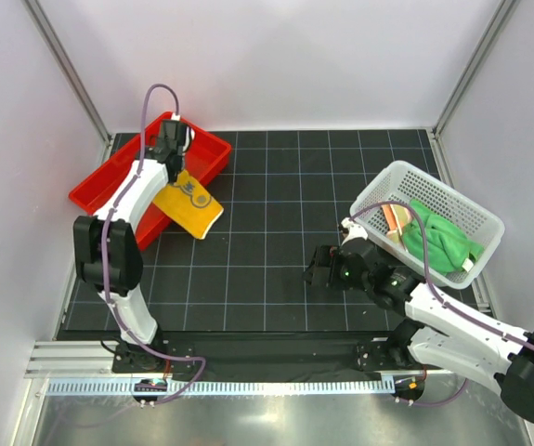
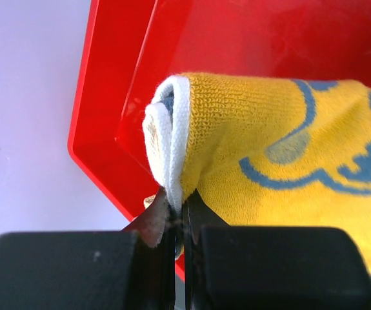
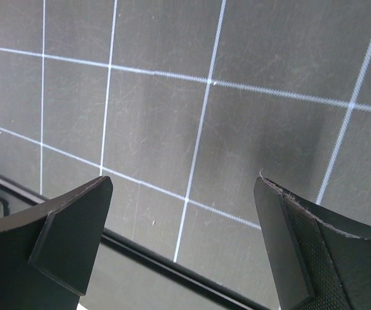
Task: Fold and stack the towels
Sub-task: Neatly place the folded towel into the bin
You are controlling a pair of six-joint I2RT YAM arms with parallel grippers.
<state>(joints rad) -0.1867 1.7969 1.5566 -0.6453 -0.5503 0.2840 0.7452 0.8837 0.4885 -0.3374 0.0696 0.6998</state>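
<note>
The left gripper moves to the left in the top view next, down toward the red tray's bottom, and releases, as the yellow-orange towel's loose end overhangs the mat.
My left gripper [image 1: 179, 175] [image 2: 184, 208] is shut on the white-hemmed edge of the yellow-orange towel [image 1: 192, 208] [image 2: 269, 168]. The towel hangs folded from the jaws, half over the red tray [image 1: 99, 190] [image 2: 108, 123] and half over the mat. A green towel [image 1: 441, 243] lies bunched in the white basket [image 1: 389, 179] at the right. Beside it an orange-and-pastel striped towel [image 1: 397, 217] shows only partly. My right gripper [image 1: 313, 270] [image 3: 185, 194] stands open just above the mat, left of the basket, with nothing between its fingers.
The black grid mat [image 1: 276, 186] [image 3: 172, 97] covers the table. The red tray sits tilted at the back left near the left wall. The basket stands at the right edge of the mat. White enclosure walls close in three sides.
</note>
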